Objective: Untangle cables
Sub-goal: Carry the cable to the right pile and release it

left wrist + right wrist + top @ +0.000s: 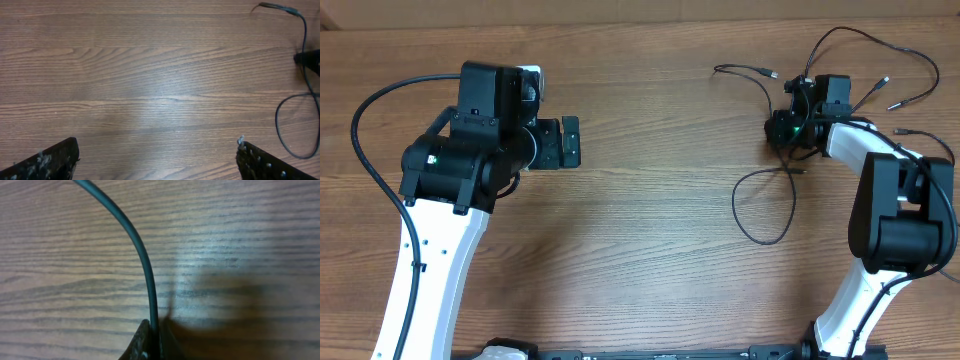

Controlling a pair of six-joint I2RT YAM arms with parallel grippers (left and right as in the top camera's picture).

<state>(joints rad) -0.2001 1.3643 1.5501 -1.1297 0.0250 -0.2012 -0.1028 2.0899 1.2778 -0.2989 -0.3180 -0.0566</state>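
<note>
My right gripper holds a cable that has to go to the right pile, so next it will lift, then draw back and to the right, past the edge of the overhead view, and release the cable.
The cables are thin black cords spread at the table's far right. One strand with a silver-tipped plug [772,73] reaches left, others arc along the back [880,45], and a loop [760,205] lies toward the front. My right gripper [783,132] sits low over the knot. In the right wrist view it [155,332] is shut on one black cable [141,250], which curves up and away to the left. My left gripper [570,143] hovers far to the left, open and holding nothing. Its fingertips [55,157] frame bare wood, with cable strands [305,47] at the right edge.
The wooden table [650,250] stretches between the two arms. The right arm's white and black links [895,215] stand just in front of the cables. The table's back edge [620,25] runs along the top of the overhead view.
</note>
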